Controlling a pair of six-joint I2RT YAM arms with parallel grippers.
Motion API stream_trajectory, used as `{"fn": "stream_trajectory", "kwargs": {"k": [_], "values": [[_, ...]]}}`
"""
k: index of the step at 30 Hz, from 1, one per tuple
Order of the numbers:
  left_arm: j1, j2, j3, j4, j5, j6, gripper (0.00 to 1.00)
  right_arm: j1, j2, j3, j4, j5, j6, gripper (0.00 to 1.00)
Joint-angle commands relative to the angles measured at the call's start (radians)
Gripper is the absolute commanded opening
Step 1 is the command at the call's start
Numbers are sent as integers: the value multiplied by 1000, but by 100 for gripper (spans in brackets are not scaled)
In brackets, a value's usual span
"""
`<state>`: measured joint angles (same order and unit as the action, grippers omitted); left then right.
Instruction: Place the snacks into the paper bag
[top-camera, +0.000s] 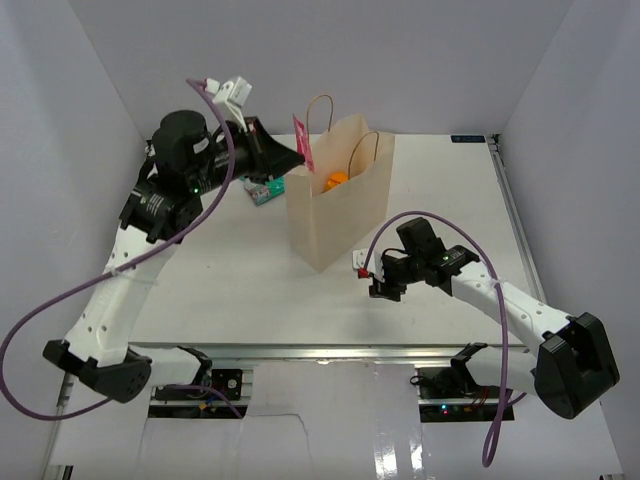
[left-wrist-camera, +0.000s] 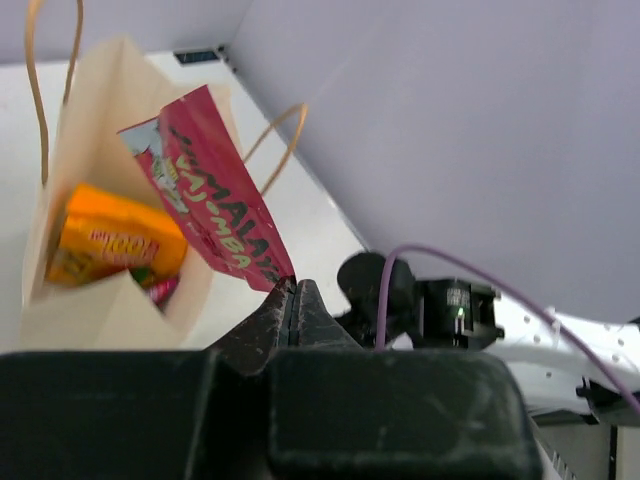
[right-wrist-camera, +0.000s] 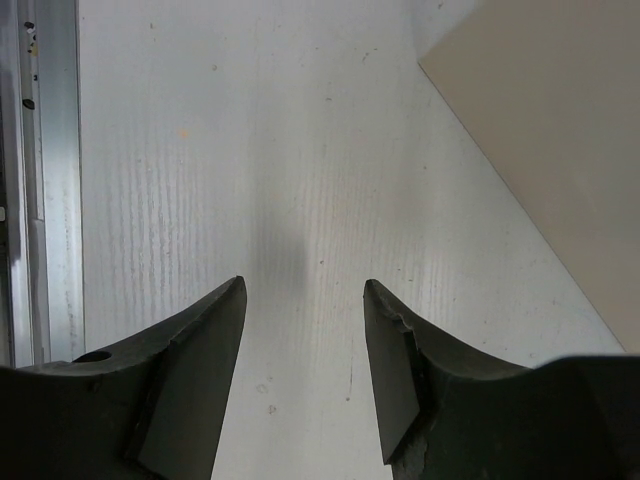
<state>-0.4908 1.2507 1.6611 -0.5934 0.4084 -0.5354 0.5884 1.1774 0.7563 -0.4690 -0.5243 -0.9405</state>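
The bag's opening (left-wrist-camera: 105, 150) lies to the left gripper's right in the top view, so the left gripper should next move over it and release the pink-red packet (left-wrist-camera: 205, 185).
The tan paper bag (top-camera: 345, 215) stands upright in the middle of the table, mouth open and both handles up. An orange-yellow pouch (left-wrist-camera: 112, 238) lies inside it. My left gripper (left-wrist-camera: 293, 287) is shut on a corner of the pink-red packet (left-wrist-camera: 205, 185), which hangs tilted over the bag's left rim (top-camera: 303, 142). A teal-green packet (top-camera: 263, 192) lies on the table left of the bag, under my left arm. My right gripper (right-wrist-camera: 305, 287) is open and empty, low over bare table near the bag's front right corner (top-camera: 380, 285).
The bag's side wall (right-wrist-camera: 560, 140) is close to my right gripper. A metal rail (top-camera: 330, 352) runs along the table's near edge. White walls enclose the left, back and right sides.
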Motion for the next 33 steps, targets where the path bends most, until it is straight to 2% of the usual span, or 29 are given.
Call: {"fn": "stream_trajectory", "kwargs": {"k": [1,3,7,14,15,16,17,19,21,24,27,30,31,33], "values": [[4,127,159,-5,13,12,0,-4,-25,3,3,-26,14,57],[4,218,231,-3,12,29,0,-4,-31,0,3,-28,16,57],[4,330,279,7,-14,61,0,-6,-42,0,4,-31,19,57],[4,380,221,7,-72,114,0,-12,-51,8,0,-37,25,58],[4,380,215,9,-54,114,4,-12,-51,9,0,-40,25,59],[4,380,209,10,-42,111,13,-12,-50,12,0,-42,26,60],[4,375,201,14,-17,107,35,-12,-45,15,1,-43,26,60],[4,368,203,18,1,95,48,-12,-41,21,3,-40,26,61],[4,359,224,23,27,86,57,-15,-35,31,7,-37,31,61],[6,342,270,24,6,65,59,-47,-16,63,9,-63,72,63],[43,296,264,33,-81,31,58,-88,-1,97,16,-109,123,63],[145,227,172,84,-167,-47,57,-117,11,118,21,-140,166,64],[181,179,90,102,-213,-75,56,-122,13,123,23,-147,173,64],[294,129,-31,121,-217,-158,56,-140,11,127,23,-155,186,65]]}}
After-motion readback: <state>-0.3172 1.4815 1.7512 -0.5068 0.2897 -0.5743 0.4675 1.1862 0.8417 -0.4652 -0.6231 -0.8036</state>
